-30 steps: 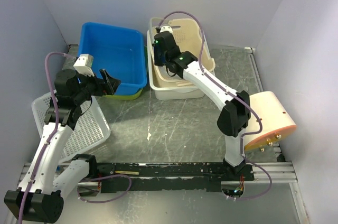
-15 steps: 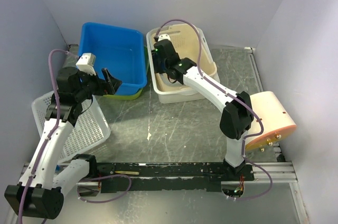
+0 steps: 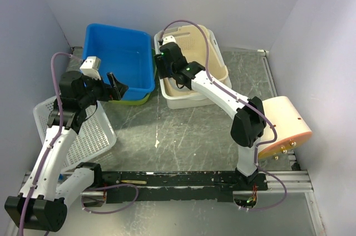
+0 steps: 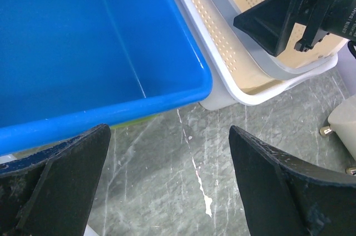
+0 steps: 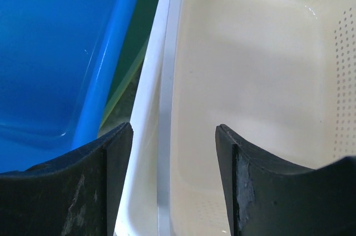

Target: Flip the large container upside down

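Observation:
Next, my right gripper goes down onto the basket's rim (image 5: 165, 147) beside the blue tub and closes on it, as that rim runs below the gripper, between open fingers.
The large container, a white tub (image 3: 183, 101) with a cream perforated basket (image 3: 214, 52) nested in it, stands upright at the back centre. My right gripper (image 3: 161, 72) hangs over its left rim. In the right wrist view the gripper (image 5: 172, 130) is open, with its jaws straddling the white rim (image 5: 147, 136) without touching it. One jaw is outside and the other is over the basket's floor (image 5: 250, 69). My left gripper (image 3: 115, 87) is wide open and empty at the near corner of the blue tub (image 3: 119, 55). In the left wrist view only table lies between its jaws (image 4: 169, 130).
The blue tub (image 4: 83, 41) sits on a green one (image 3: 136, 99), close against the white tub's left side. A white mesh basket (image 3: 92, 136) lies tilted at the left. A cream rounded object (image 3: 283, 122) rests at the right wall. A black rail (image 3: 183, 179) runs along the near edge.
The right jaws were shut at the tub's left rim and have now opened. The right wrist has shifted slightly left. The left arm has hardly moved.

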